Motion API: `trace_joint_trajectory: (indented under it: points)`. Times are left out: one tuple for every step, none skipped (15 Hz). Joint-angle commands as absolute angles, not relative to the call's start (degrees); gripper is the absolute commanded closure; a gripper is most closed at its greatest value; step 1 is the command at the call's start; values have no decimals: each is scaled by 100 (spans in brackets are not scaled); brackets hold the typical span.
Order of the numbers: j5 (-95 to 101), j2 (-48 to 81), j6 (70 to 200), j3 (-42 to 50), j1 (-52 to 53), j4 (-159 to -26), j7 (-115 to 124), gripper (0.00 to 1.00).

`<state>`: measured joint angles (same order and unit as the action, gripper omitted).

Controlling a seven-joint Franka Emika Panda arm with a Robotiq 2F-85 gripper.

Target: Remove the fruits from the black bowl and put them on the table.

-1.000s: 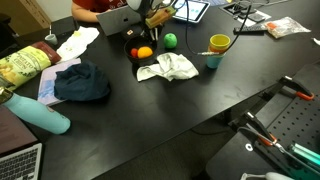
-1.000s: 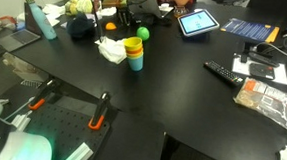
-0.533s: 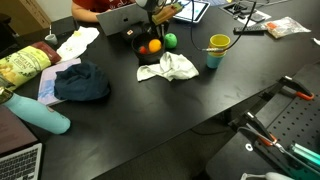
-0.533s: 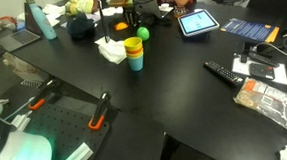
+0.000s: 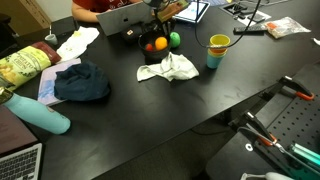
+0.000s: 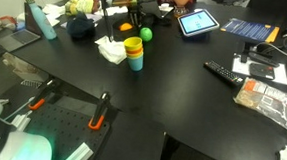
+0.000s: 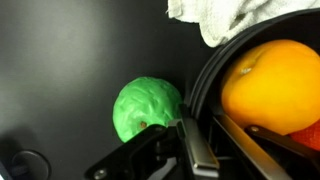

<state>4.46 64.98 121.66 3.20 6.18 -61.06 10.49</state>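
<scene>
The green fruit [image 5: 174, 39] is touching the bowl's side, and the white cloth [image 5: 169, 67] lies behind the bowl. I will pull the bowl back toward the cloth with my gripper to clear the fruit, and then let the bowl go.
The black bowl [image 7: 203, 88] holds an orange fruit [image 7: 272, 78] and a bit of something red [image 7: 306, 130] beside it. A green fruit [image 7: 146, 108] lies on the table, touching the bowl's outer wall. My gripper [image 7: 226, 150] straddles the bowl's rim, one finger outside and one inside, shut on the wall. In both exterior views the bowl [image 5: 150, 51], orange fruit [image 5: 160, 44] [image 6: 126, 28] and green fruit [image 5: 174, 39] [image 6: 144, 33] sit at the far end of the black table under the arm.
A white cloth [image 5: 168, 68] lies beside the bowl. A stack of yellow, orange and teal cups stands nearby. A dark cloth bundle [image 5: 82, 82], a teal bottle [image 5: 40, 115], a laptop [image 5: 125, 20] and a tablet [image 6: 197, 22] are around.
The bowl, held by my gripper, has slid across the table toward the green fruit and now touches it. The orange fruit moved with it.
</scene>
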Motion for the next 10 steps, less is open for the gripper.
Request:
trace_joint_trajectory:
  points:
    - [613, 6161, 12430, 491, 752, -6976, 1258, 93]
    - [625, 6026, 12595, 496, 776, -7211, 1291, 93]
    - [643, 5865, 12889, 498, 799, -7503, 1299, 94]
    - [612, 5724, 13329, 467, 801, -7783, 1328, 95]
    - [615, 5615, 13681, 472, 820, -8020, 1356, 96]
    - [606, 5494, 13954, 462, 825, -8284, 1353, 96]
    - [585, 5359, 14202, 451, 824, -8554, 1362, 96]
    - [499, 5191, 14372, 370, 760, -8831, 1283, 96]
    - [467, 5032, 14489, 341, 732, -9092, 1235, 96]
    - [355, 4863, 14580, 188, 610, -9362, 1040, 96]
